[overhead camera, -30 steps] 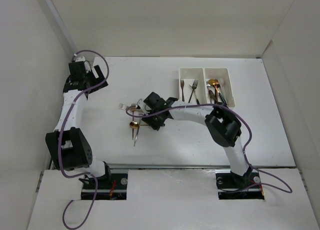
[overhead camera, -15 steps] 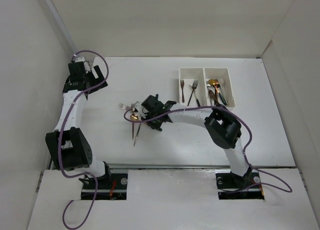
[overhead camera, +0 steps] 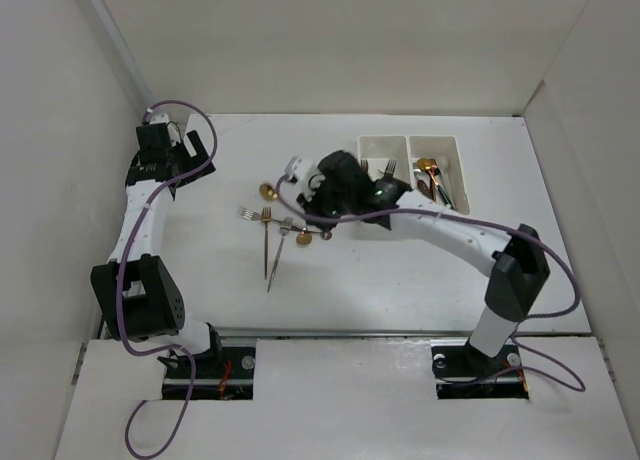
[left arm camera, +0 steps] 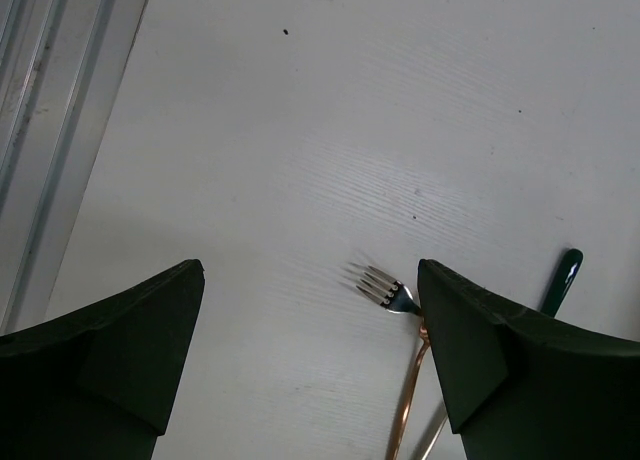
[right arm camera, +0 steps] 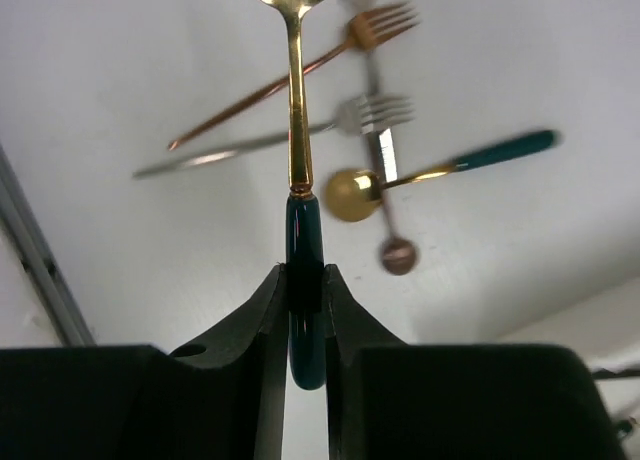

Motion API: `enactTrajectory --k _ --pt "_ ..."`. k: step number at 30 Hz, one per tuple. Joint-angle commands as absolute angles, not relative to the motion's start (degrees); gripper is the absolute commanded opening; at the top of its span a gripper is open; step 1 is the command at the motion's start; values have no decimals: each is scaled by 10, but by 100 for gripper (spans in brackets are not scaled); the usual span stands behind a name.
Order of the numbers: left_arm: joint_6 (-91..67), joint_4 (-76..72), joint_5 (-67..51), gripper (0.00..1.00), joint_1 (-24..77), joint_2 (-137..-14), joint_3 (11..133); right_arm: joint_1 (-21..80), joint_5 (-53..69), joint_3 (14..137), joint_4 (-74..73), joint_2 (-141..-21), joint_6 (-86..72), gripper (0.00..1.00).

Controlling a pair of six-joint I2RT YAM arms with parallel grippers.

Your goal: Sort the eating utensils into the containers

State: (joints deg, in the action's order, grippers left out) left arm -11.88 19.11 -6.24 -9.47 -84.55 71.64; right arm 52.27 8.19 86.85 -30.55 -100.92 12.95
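Note:
The copper fork's handle is below my left gripper, to its right in the top view, so my left gripper should move down, back and across onto the uncovered upper part of the fork's handle next.
My right gripper (right arm camera: 304, 276) is shut on the dark green handle of a gold-bowled spoon (right arm camera: 296, 100) and holds it above the table. In the top view this gripper (overhead camera: 298, 188) hangs left of the two white containers (overhead camera: 455, 146), with the spoon's bowl (overhead camera: 268, 191) pointing left. Under it lie loose utensils: a copper fork (right arm camera: 372, 28), a silver fork (right arm camera: 372, 111), a green-handled gold spoon (right arm camera: 352, 194) and a small dark spoon (right arm camera: 398, 254). Forks and spoons lie in the containers. My left gripper (overhead camera: 203, 155) is open at the far left, with a fork head (left arm camera: 384, 287) below it.
The right arm's forearm (overhead camera: 440, 230) stretches across the table and covers part of the left bin (overhead camera: 364, 142). A white wall (overhead camera: 60, 130) runs close along the left arm. A green handle tip (left arm camera: 563, 278) shows beside the left gripper's right finger (left arm camera: 500, 360).
The right gripper has closed on the green-handled spoon, lifted it off the pile, and the arm has risen and swung back. The left arm has not moved.

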Motion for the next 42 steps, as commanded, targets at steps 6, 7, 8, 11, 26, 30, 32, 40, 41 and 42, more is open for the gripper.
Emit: enactTrajectory --k 6,7,8,11,26,30,32,40,41,42 --pt "-122 179 -69 86 -98 -846 722 247 -81 840 -177 -926 -50 0" --pt "-122 179 -69 86 -98 -846 722 224 -120 835 -177 -939 -55 0" --pt "-122 179 -69 86 -98 -846 722 185 -127 843 -187 -949 -55 0" --pt "-122 179 -79 84 -98 -846 722 125 -133 860 -227 -999 -55 0" --pt "10 271 -90 68 45 -903 681 50 -126 832 -233 -1091 -73 0" --pt "18 277 -90 67 85 -920 655 50 -110 832 -243 -1096 -78 21" --pt "18 272 -90 67 102 -933 650 50 -99 838 -243 -1096 -78 30" --pt "12 282 -103 68 148 -995 666 55 -87 838 -249 -1044 -83 48" --pt "7 282 -103 66 148 -1002 666 55 -87 838 -249 -1039 -83 48" --pt "7 288 -88 62 148 -1014 666 55 -87 838 -249 -1034 -83 48"
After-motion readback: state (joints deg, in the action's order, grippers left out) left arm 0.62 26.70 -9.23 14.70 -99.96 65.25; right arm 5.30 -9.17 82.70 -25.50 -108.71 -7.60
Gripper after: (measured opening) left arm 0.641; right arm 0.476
